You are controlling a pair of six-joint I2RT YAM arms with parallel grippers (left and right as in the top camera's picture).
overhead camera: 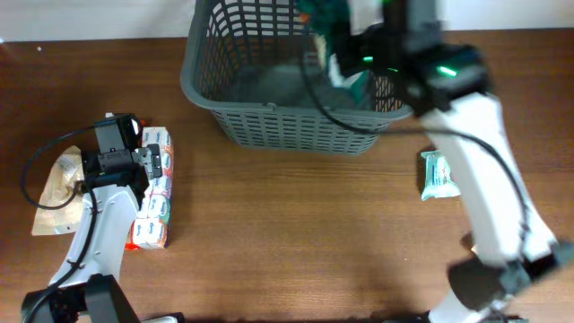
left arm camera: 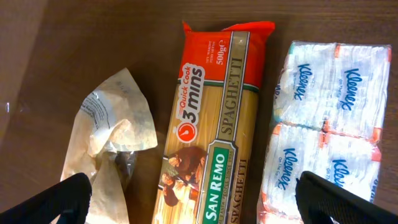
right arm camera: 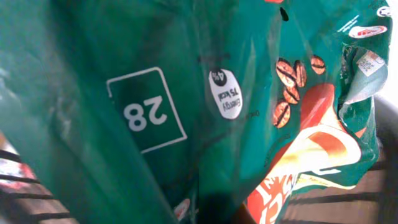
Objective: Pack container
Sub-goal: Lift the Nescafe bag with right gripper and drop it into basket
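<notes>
My right gripper shifts its packet left in the overhead view toward the basket's middle next, then lowers it, because the basket's bare bottom (overhead camera: 289,83) shows there.
The dark grey lattice basket (overhead camera: 269,106) stands at the back centre. My right gripper (overhead camera: 354,63) hangs over the basket's right part, shut on a green coffee packet (overhead camera: 325,18). That packet (right arm camera: 149,112) fills the right wrist view and hides the fingers (right arm camera: 217,208); basket slats (right arm camera: 348,199) show behind it. My left gripper (overhead camera: 121,166) is open above a San Remo spaghetti pack (left arm camera: 214,130), with one finger on each side of it (left arm camera: 199,205). It is not touching the pack.
A crumpled brown paper bag (left arm camera: 109,140) lies left of the spaghetti, also seen overhead (overhead camera: 58,188). A Kleenex tissue multipack (left arm camera: 329,124) lies right of it (overhead camera: 157,193). A small green-and-white packet (overhead camera: 439,173) lies on the table at the right.
</notes>
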